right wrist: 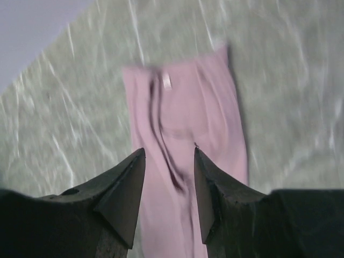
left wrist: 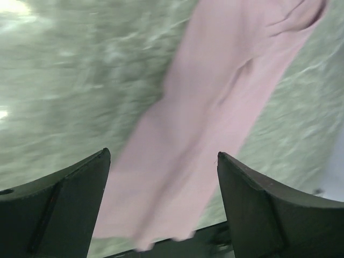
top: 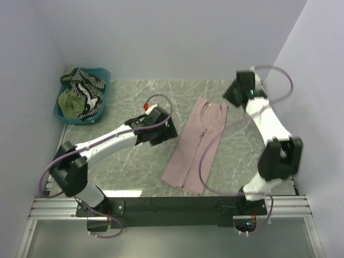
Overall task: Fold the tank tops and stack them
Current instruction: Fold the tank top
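Observation:
The corner of the tank top's hem on the basket side is below my left gripper and closer to the bar, so my left gripper will next move back and down to close on it.
The dusty pink tank top (top: 196, 144) lies flat on the marble table, folded into a long narrow strip running from back right to front left. It also shows in the left wrist view (left wrist: 209, 123) and the right wrist view (right wrist: 185, 118). My left gripper (top: 167, 130) hovers open and empty just left of the strip's middle. My right gripper (top: 232, 97) hovers open and empty at the strip's far end. An olive green top (top: 71, 101) and a black-and-white striped top (top: 88, 83) lie bunched in the basket.
A teal plastic basket (top: 101, 72) stands at the back left corner against the wall. White walls close the table on the left, back and right. A black rail (top: 177, 204) with the arm bases runs along the near edge.

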Motion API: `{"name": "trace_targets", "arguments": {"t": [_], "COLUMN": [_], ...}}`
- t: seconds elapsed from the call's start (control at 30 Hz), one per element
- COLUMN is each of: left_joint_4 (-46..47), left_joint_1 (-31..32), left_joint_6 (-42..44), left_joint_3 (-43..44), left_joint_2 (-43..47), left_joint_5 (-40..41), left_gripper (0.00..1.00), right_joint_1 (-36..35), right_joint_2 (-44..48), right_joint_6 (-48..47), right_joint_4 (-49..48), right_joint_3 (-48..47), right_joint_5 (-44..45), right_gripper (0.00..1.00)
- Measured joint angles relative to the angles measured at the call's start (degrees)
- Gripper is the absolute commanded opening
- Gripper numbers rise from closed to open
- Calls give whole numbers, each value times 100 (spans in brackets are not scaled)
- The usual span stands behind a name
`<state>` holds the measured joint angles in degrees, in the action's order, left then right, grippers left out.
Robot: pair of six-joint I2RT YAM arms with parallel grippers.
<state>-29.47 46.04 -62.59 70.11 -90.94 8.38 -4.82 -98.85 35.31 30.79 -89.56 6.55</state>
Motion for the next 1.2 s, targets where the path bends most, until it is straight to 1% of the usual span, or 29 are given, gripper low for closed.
{"name": "trace_targets", "arguments": {"t": [0.1, 0.13, 0.17, 0.23, 0.27, 0.33, 0.4, 0.53, 0.63, 0.87, 1.03, 1.2], "left_joint_4": [-46, -44, -28, -28, -15, -26, -39, -66, -11, 229, 367, 603], "left_joint_1": [-101, -83, -66, -33, -22, -13, -7, 20, 28, 37, 83, 170], "left_joint_6": [417, 531, 614, 752, 804, 887, 933, 1091, 1224, 1528, 1716, 1871], "left_joint_3": [-603, -813, -979, -1434, -1676, -2083, -2393, -2697, -2704, -2778, -2811, -2841], "left_joint_2": [487, 588, 654, 769, 811, 844, 850, 857, 894, 955, 852, 769], "left_joint_5": [-118, -186, -243, -420, -503, -688, -824, -1040, -1178, -1572, -1843, -2181], "left_gripper": [84, 83, 80, 79, 76, 75, 73, 73, 74, 77, 79, 78], "right_joint_1": [-254, -455, -704, -1266, -1497, -1722, -1792, -2114, -2577, -4035, -4900, -5442], "right_joint_2": [1405, 1853, 2236, 3049, 3449, 4236, 4944, 5921, 6183, 6177, 5565, 5193], "right_joint_6": [251, 341, 437, 680, 833, 1123, 1412, 1895, 2277, 3309, 3923, 4411], "right_joint_4": [-229, -216, -229, -216, -201, -33, 267, 883, 1108, 1550, 1543, 1307], "right_joint_3": [1853, 2406, 2920, 3904, 4365, 5152, 5692, 6129, 6227, 6717, 6749, 6756], "right_joint_5": [48, 79, 111, 144, 118, 57, 79, 46, -17, -28, -15, -83], "right_gripper": [48, 47, 47, 45, 44, 43, 43, 41, 41, 41, 47, 50]}}
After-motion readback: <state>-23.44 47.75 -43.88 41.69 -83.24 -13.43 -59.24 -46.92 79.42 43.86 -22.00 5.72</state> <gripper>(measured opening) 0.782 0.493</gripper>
